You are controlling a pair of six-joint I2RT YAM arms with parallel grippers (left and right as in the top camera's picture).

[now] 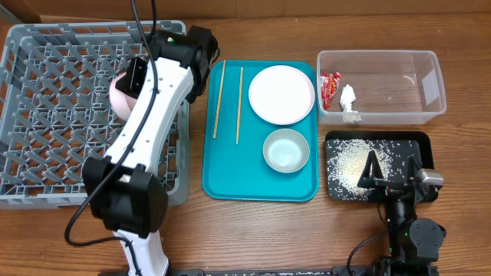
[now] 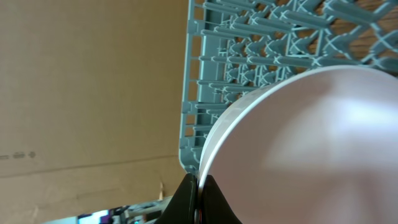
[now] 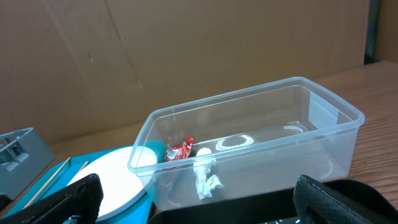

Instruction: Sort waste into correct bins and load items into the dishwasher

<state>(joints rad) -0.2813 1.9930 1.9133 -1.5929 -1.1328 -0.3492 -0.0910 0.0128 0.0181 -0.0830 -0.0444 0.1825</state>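
Observation:
My left gripper should next move down toward the rack's edge by the teal tray and let go of the pale bowl's rim, because the pale bowl still hangs above the rack's wires.
My left gripper (image 2: 198, 186) is shut on the rim of a pale bowl (image 2: 311, 143) and holds it over the right part of the grey dish rack (image 1: 46, 115); the bowl shows pinkish in the overhead view (image 1: 120, 93). My right gripper (image 1: 387, 180) is open and empty over the black tray (image 1: 418, 142), which holds loose rice (image 1: 349, 161). The clear tub (image 1: 380, 57) holds the red wrapper (image 1: 331, 86) and the white tissue (image 1: 348, 100). On the teal tray (image 1: 222, 180) lie the white plate (image 1: 281, 93), a second pale bowl (image 1: 286, 149) and two chopsticks (image 1: 219, 100). The cup is out of view.
The left arm (image 1: 146, 130) stretches across the rack's right edge. Cardboard walls stand behind the table. In the right wrist view the tub (image 3: 249, 143) is straight ahead, with the plate (image 3: 112, 177) to its left.

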